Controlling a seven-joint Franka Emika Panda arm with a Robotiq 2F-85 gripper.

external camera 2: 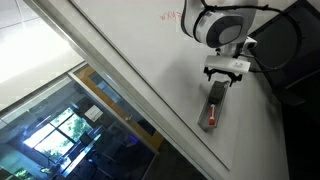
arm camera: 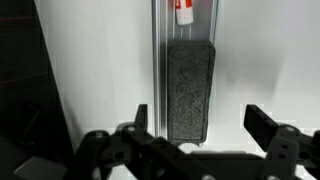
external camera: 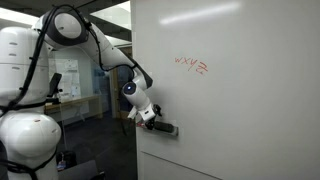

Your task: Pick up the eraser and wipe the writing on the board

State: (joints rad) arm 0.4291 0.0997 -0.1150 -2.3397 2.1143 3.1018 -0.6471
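My open gripper moves down and in toward the white board (external camera: pixel 240 110) and onto the eraser's near end next, since its spread fingers line up outside both long sides.
The dark rectangular eraser (arm camera: pixel 189 90) lies on the grey ledge strip (arm camera: pixel 158 60) of the large white board (external camera: pixel 240 110). It also shows in both exterior views (external camera: pixel 163 127) (external camera 2: pixel 217 98). My gripper (arm camera: pixel 200 122) is open, its two fingers spread on either side of the eraser's near end, not touching it. The gripper hovers just over the ledge in both exterior views (external camera: pixel 150 117) (external camera 2: pixel 226 72). The red writing (external camera: pixel 191 66) sits higher on the board, and its edge shows in an exterior view (external camera 2: pixel 171 16).
A thin red pen-like item (arm camera: pixel 184 11) lies on the ledge just beyond the eraser, seen also in an exterior view (external camera 2: pixel 210 121). A distant board with papers (external camera: pixel 66 78) stands behind the arm. Glass panels (external camera 2: pixel 70 120) lie past the board's edge.
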